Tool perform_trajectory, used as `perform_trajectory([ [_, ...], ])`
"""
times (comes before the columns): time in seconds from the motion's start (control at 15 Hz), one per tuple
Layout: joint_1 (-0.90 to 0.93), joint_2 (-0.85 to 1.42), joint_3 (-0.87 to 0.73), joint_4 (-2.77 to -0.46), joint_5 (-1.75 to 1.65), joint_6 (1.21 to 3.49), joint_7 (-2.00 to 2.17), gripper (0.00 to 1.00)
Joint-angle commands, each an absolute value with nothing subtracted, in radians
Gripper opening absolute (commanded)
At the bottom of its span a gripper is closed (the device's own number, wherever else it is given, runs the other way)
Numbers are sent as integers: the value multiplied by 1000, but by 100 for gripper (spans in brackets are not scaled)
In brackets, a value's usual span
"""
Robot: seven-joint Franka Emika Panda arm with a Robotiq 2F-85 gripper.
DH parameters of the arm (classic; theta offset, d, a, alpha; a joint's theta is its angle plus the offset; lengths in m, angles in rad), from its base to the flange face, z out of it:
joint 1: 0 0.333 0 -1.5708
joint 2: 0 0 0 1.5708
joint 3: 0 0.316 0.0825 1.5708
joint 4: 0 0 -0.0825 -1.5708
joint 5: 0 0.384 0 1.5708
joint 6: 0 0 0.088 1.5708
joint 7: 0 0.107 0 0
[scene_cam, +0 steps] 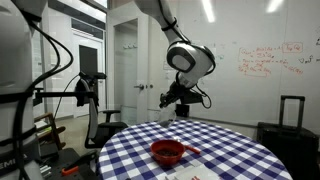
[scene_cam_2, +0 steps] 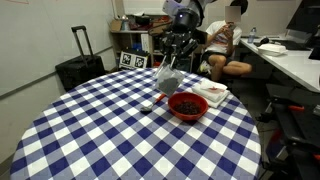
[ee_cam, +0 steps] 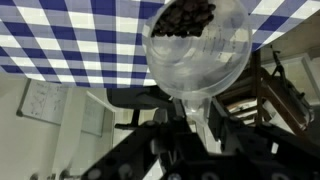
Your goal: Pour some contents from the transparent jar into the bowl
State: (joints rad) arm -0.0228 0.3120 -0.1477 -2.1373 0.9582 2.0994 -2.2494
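The bowl already holds dark contents, so the robot's gripper will next turn the jar [scene_cam_2: 170, 77] upright and go down to release it on the open checked cloth beside the bowl.
My gripper [scene_cam_2: 172, 62] is shut on the transparent jar [scene_cam_2: 170, 77] and holds it in the air above the checked table [scene_cam_2: 110, 130], tilted, up and to the left of the bowl. In the wrist view the jar [ee_cam: 195, 45] fills the top, with dark pieces inside near its far end, and the fingers [ee_cam: 190, 112] clamp its near end. The red bowl [scene_cam_2: 187, 106] stands on the table near the edge, with dark contents in it. It also shows in an exterior view [scene_cam: 168, 152], below the gripper [scene_cam: 170, 108].
A white napkin or paper [scene_cam_2: 215, 92] lies right behind the bowl. A metal spoon with a red handle [scene_cam_2: 148, 107] lies on the table left of the bowl. A black suitcase [scene_cam_2: 78, 70] and a seated person [scene_cam_2: 228, 45] are beyond the table. A whiteboard [scene_cam: 265, 65] covers the back wall.
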Motion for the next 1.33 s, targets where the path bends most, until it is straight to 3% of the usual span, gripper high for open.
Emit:
perform_trajectory([
  [0.0, 5, 331, -100, -2048, 721, 2147, -2037, 7],
  [0.73, 77, 480, 11, -1817, -39, 2116, -1516, 7],
  [1.27, 85, 555, 92, -1708, -157, 2092, -1418, 7],
])
